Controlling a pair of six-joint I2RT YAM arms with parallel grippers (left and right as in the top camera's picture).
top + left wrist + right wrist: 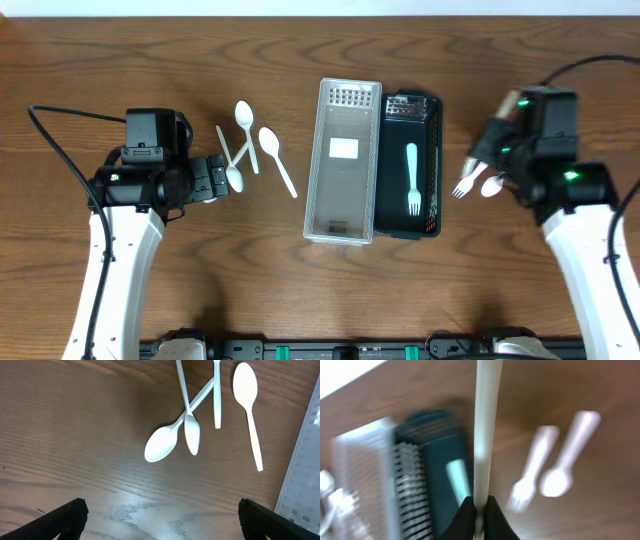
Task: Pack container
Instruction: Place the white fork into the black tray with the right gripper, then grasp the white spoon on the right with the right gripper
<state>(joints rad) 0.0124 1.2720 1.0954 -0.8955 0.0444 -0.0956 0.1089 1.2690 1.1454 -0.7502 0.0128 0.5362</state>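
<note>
The right gripper moves over the dark green container [432, 160] next, then down beside the white fork on the clear tray's side, as that part is empty.
A dark green slotted container [432, 160] holds one white fork [412, 180]; a clear lid tray [345, 160] lies against its left side. Several white spoons [262, 150] lie on the wood to the left. My left gripper [215, 178] is open and empty just left of them; in the left wrist view the spoons [192, 435] lie ahead of the open jaws [160, 520]. My right gripper [480, 510] is shut on a white utensil handle [487, 420], right of the container [435, 480]. Which kind of utensil it is cannot be told.
A white fork [462, 185] and a white spoon [492, 185] lie on the table below my right gripper [483, 152]; both also show blurred in the right wrist view, fork [530, 480] and spoon [565, 470]. The clear tray [365, 475] is left of the container.
</note>
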